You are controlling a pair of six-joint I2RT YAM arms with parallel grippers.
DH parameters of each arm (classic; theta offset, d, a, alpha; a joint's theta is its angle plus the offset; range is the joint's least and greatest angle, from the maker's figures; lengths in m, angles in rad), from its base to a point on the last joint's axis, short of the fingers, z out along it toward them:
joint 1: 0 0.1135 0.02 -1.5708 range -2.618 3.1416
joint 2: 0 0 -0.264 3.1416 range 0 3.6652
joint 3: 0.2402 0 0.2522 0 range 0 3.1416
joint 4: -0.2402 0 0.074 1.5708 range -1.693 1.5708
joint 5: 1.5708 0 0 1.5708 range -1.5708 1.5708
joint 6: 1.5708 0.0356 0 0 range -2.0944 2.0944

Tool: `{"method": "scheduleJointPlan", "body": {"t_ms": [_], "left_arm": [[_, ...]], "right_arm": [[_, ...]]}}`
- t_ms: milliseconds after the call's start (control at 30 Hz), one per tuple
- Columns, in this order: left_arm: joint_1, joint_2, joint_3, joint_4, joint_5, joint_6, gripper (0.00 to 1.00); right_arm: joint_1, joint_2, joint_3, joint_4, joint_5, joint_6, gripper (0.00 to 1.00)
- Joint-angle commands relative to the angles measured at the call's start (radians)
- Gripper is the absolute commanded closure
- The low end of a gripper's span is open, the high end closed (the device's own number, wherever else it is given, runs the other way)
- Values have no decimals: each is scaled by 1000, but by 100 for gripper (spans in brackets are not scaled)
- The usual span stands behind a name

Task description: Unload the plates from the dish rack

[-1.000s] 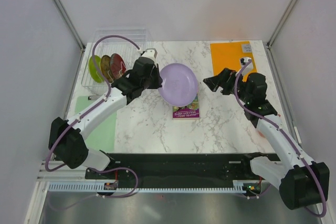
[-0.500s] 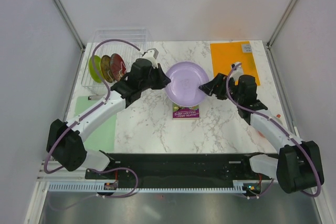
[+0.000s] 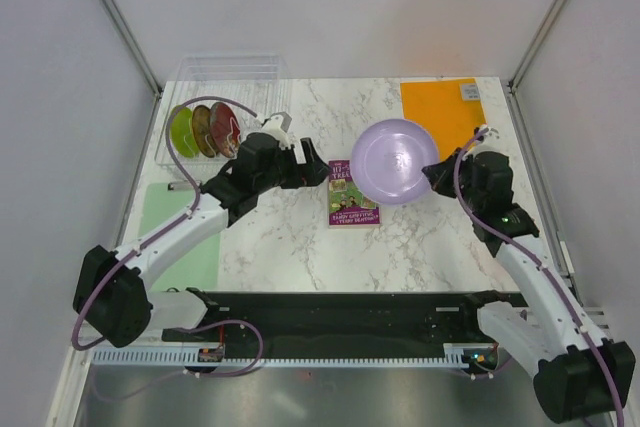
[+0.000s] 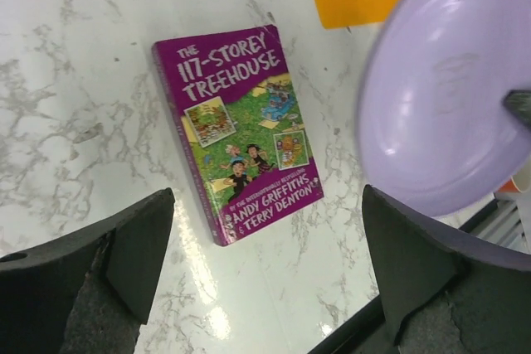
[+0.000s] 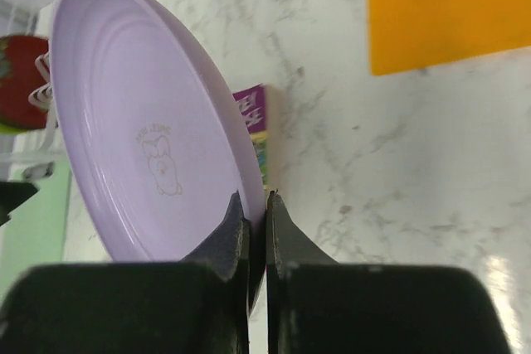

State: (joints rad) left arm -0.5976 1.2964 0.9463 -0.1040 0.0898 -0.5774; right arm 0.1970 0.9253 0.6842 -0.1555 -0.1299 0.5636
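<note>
My right gripper shifts away from the book and down next, leveling the plate to release its rim, since bare marble lies open below the gripper.
The large lavender plate [image 3: 393,160] hangs tilted above the marble, right of centre. My right gripper [image 3: 432,173] is shut on its right rim; the right wrist view shows the rim pinched between the fingers, gripper [image 5: 255,203], plate [image 5: 149,130]. My left gripper [image 3: 320,170] stands open and empty, a short way left of the plate. In its wrist view the left gripper [image 4: 270,279] hovers over the purple book, with the plate [image 4: 440,97] at the right. The clear dish rack [image 3: 235,79] at the back left holds lime green [image 3: 183,133], yellow patterned [image 3: 204,127] and dark red [image 3: 224,125] plates on edge.
A purple book [image 3: 352,194] lies flat on the marble under the plate's left edge, also seen as the book [image 4: 236,130]. A flat orange mat [image 3: 440,112] lies at the back right. A pale green mat [image 3: 185,237] lies at the front left.
The lavender plate passed from my left gripper to my right. The right gripper shut on its rim and carried it rightward; the left gripper opened and drew back to the left.
</note>
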Motion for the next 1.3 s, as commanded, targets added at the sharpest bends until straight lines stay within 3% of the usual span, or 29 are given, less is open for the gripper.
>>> {"method": "scheduleJointPlan", "body": {"t_ms": [0,233,433,600,733,1067,1167,1200,1233,1267], "left_arm": [[22,-83,-50,-23,-163,13,0],[61,-131,-6,-187,-358,40,0],[93,-239,-40,-180,-363,86,0],[119,-331,-78,-171,-383,102,0],[148,-367,-90,-172,-387,117,0],[180,-372,-112,-177,-334,113,0],[185,-365,-112,-177,-329,113,0],[186,-362,-112,-177,-329,113,0],[191,-361,-110,-175,-329,110,0],[193,-359,-109,-177,-328,111,0]], "right_arm": [[-50,-60,84,-286,279,-67,100],[-129,-14,20,-288,312,-51,100],[-174,46,9,-185,239,-76,100],[-192,142,55,-187,279,-91,100],[-261,243,38,-174,201,-94,100],[-284,348,-17,-93,75,-100,97],[-288,353,-6,-125,70,-113,77],[-288,349,-6,-133,69,-117,41],[-288,333,-8,-137,73,-119,31],[-288,322,-12,-142,75,-120,29]]}}
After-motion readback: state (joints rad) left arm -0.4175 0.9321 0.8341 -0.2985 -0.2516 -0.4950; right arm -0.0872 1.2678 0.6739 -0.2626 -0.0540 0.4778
